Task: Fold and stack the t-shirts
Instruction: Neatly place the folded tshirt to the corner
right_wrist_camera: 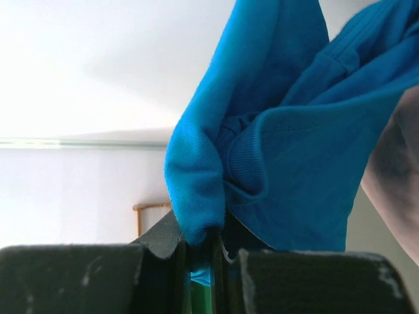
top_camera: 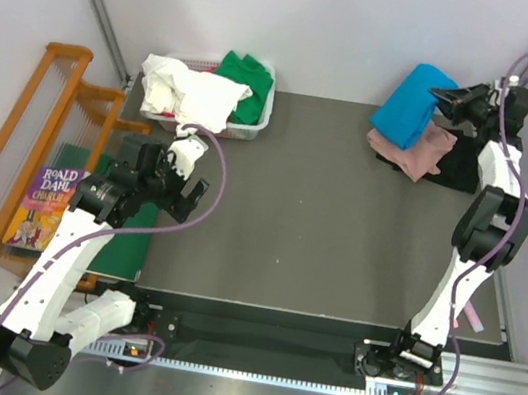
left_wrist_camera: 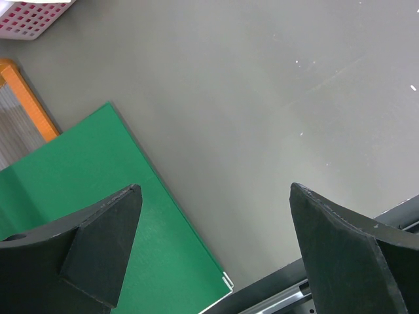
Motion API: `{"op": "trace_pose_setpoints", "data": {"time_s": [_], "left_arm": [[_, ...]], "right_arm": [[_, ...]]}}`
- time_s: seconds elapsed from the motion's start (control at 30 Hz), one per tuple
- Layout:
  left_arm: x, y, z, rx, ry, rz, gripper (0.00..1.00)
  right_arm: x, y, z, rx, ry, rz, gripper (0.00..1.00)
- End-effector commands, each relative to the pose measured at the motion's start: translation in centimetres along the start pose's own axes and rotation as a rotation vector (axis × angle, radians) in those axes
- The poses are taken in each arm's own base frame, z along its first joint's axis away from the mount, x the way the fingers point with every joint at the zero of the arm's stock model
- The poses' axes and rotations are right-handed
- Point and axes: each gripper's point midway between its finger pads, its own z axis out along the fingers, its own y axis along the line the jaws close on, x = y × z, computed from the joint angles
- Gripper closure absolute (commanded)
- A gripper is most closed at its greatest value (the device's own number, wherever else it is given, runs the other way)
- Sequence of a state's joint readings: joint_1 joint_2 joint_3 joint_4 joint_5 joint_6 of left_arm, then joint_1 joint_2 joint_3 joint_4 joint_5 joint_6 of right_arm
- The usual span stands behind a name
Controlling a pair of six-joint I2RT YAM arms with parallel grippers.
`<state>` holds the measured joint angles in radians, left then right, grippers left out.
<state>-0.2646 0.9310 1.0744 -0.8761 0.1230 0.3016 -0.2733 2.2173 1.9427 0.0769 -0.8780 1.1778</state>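
Observation:
The blue t-shirt reaches past the table's far edge, so the robot's right gripper should next go back and to the right in the top view, toward the black t-shirt (top_camera: 461,166).
A bright blue t-shirt (top_camera: 408,104) hangs above a pink one (top_camera: 417,150) at the table's far right, with a black one (top_camera: 463,162) beside them. My right gripper (top_camera: 450,99) is shut on a fold of the blue t-shirt (right_wrist_camera: 262,131), the cloth pinched between the jaws. A white t-shirt (top_camera: 188,92) and a green one (top_camera: 246,78) sit in a basket (top_camera: 245,131) at the far left. My left gripper (top_camera: 186,195) is open and empty above the table's left edge, over the corner of a green board (left_wrist_camera: 85,196).
A wooden rack (top_camera: 27,128) and a book (top_camera: 42,206) stand left of the table. The flat green board (top_camera: 129,246) lies at the table's left edge. The dark grey table top (top_camera: 312,216) spreads between the arms. A metal rail (top_camera: 319,354) runs along the near edge.

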Motion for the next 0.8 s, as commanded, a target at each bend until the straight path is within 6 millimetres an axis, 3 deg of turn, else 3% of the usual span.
{"op": "trace_pose_setpoints", "data": {"time_s": [0.0,0.03,0.07,0.13,0.27,0.43,0.53,0.57,0.63,0.67,0.7,0.73,0.77], "left_arm": [[-1.1,-0.1,-0.4,0.007,-0.048,-0.016,0.01],[-1.1,-0.1,-0.4,0.008,-0.051,-0.017,0.01],[-1.2,-0.1,-0.4,0.008,-0.050,-0.017,0.01],[-1.3,-0.2,-0.4,0.014,-0.052,-0.020,0.01],[-1.3,-0.2,-0.6,0.016,-0.058,-0.019,0.01],[-1.5,-0.4,-0.7,0.024,-0.063,-0.018,0.01],[-1.4,-0.4,-0.6,0.024,-0.058,-0.022,0.01],[-1.3,-0.3,-0.6,0.023,-0.058,-0.020,0.01],[-1.2,-0.3,-0.5,0.022,-0.054,-0.019,0.01],[-1.2,-0.4,-0.5,0.026,-0.052,-0.021,0.01],[-1.2,-0.4,-0.4,0.028,-0.051,-0.024,0.01],[-1.3,-0.5,-0.4,0.032,-0.053,-0.026,0.01],[-1.3,-0.6,-0.4,0.039,-0.051,-0.029,0.01]], "right_arm": [[-3.4,7.6,-5.4,-0.124,-0.153,-0.128,1.00],[-3.3,8.0,-5.9,-0.119,-0.165,-0.134,1.00],[-3.4,6.3,-6.2,-0.086,-0.183,-0.117,1.00],[-3.2,5.7,-7.1,-0.052,-0.206,-0.134,1.00],[-3.3,1.4,-8.7,0.053,-0.264,-0.099,1.00],[-2.2,-1.4,-7.7,0.083,-0.233,-0.050,1.00],[-2.4,-0.2,-6.3,0.061,-0.213,-0.053,1.00],[-2.9,2.0,-5.8,0.022,-0.209,-0.080,1.00],[-3.8,2.8,-4.7,-0.009,-0.203,-0.036,1.00],[-4.8,5.3,-4.6,-0.055,-0.220,-0.059,1.00],[-5.3,6.4,-4.4,-0.084,-0.228,-0.057,1.00],[-6.0,6.2,-3.8,-0.093,-0.230,-0.008,1.00],[-7.0,8.9,-4.0,-0.139,-0.251,-0.038,1.00]]}}
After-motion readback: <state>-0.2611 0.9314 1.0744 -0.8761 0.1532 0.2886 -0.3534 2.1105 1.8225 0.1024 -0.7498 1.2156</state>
